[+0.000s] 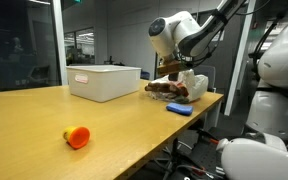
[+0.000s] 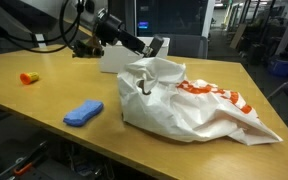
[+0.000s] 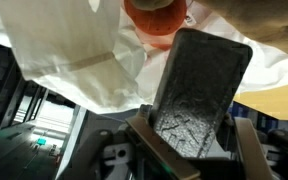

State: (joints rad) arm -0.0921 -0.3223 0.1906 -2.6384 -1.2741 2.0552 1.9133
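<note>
My gripper will next move down a little over the bag's open top point(image 2: 156, 64) point(image 3: 150, 62) and release the flat dark grey block, because the white plastic spreads open beneath it.
In the wrist view my gripper point(image 3: 194, 140) is shut on a flat dark grey block with a rough textured face point(image 3: 199, 85), which stands up between the two fingers. Just beyond it lies a crumpled white plastic bag point(image 3: 74, 55), with a rounded orange-red shape point(image 3: 154, 15) at the top edge. In both exterior views the gripper point(image 2: 146, 46) point(image 1: 172, 68) hangs above the table, just over the bag point(image 2: 184, 105) point(image 1: 192, 85). The bag has orange print on it. The dark block point(image 2: 155, 45) sticks out of the fingers above the bag's open top.
A white bin point(image 1: 104, 80) point(image 2: 114, 60) stands on the wooden table point(image 1: 44, 120) behind the bag. A blue cloth point(image 1: 179, 108) point(image 2: 83, 113) lies near the table's edge beside the bag. A small orange object point(image 1: 77, 137) point(image 2: 27, 77) lies apart from them.
</note>
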